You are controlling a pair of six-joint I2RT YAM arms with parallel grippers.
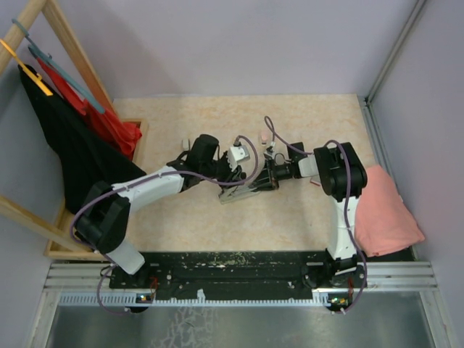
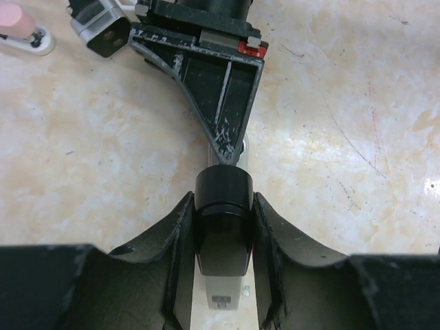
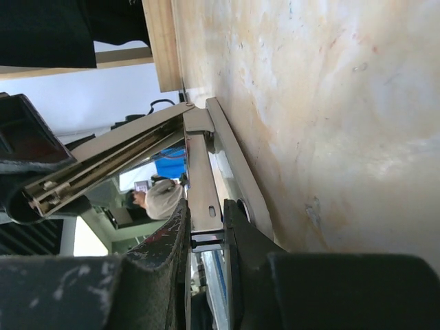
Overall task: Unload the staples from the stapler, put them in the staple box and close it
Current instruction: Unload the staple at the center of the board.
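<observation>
Next, my left gripper will swing the stapler's black head [image 2: 221, 240] down and left in the top view, then release it, since bare tabletop lies below the gripper on that side.
The stapler [image 1: 239, 190] lies hinged open in the middle of the table, between my two grippers. In the left wrist view its black head [image 2: 221, 240] sits wedged between my fingers, so my left gripper [image 2: 223, 203] is shut on it. My right gripper [image 3: 206, 210] comes in from the opposite side and is shut on the stapler's silver magazine rail [image 3: 201, 172]. The lifted top arm [image 3: 103, 168] shows its open channel on the left, and the base [image 3: 237, 179] rests on the table. The staples are hidden.
A pink mini stapler [image 2: 17, 24] lies on the table just behind the stapler. A pink cloth [image 1: 384, 210] lies at the right edge. A wooden rack [image 1: 65, 43] with black and red cloths stands at the left.
</observation>
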